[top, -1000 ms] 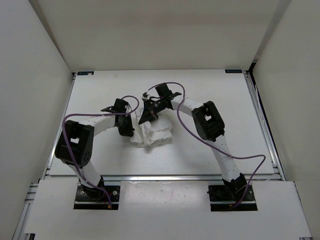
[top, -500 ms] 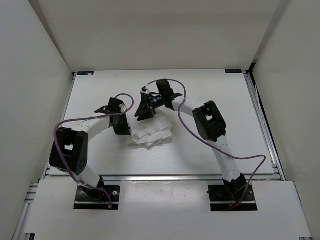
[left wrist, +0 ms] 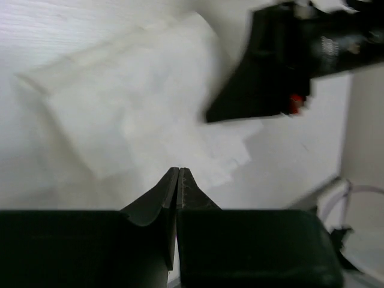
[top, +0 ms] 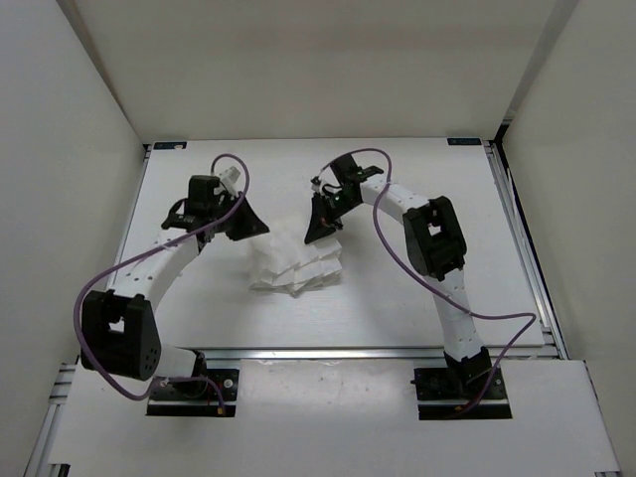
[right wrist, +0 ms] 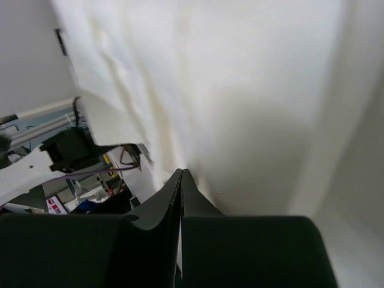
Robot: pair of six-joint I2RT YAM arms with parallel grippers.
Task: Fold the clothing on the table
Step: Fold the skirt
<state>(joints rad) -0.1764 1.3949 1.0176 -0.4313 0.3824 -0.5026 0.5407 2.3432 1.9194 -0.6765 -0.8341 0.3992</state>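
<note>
The left gripper needs to go down and back and open its empty fingers over the clothing's side edge (top: 258, 262), because that edge is lower and farther back than the gripper.
The clothing (top: 296, 264) is a white, creased bundle lying folded in layers in the middle of the table (top: 417, 298). My left gripper (top: 254, 227) hangs just off its far left corner, jaws pressed together with nothing between them. In the left wrist view that gripper (left wrist: 179, 171) is above the cloth's (left wrist: 132, 114) near edge. My right gripper (top: 319, 233) stands at the cloth's far right edge. In the right wrist view its shut tips (right wrist: 181, 173) point down at the fabric (right wrist: 240, 90), and no cloth shows between them.
White walls box in the table on three sides. Aluminium rails (top: 519, 248) run along its edges. Purple cables (top: 378, 248) loop off both arms. The right gripper's black body (left wrist: 270, 72) shows at the top right of the left wrist view.
The left arm has risen, staying near the cloth's far left corner. The right gripper opened, moved a little right and shut again. The cloth lies flatter on the table.
</note>
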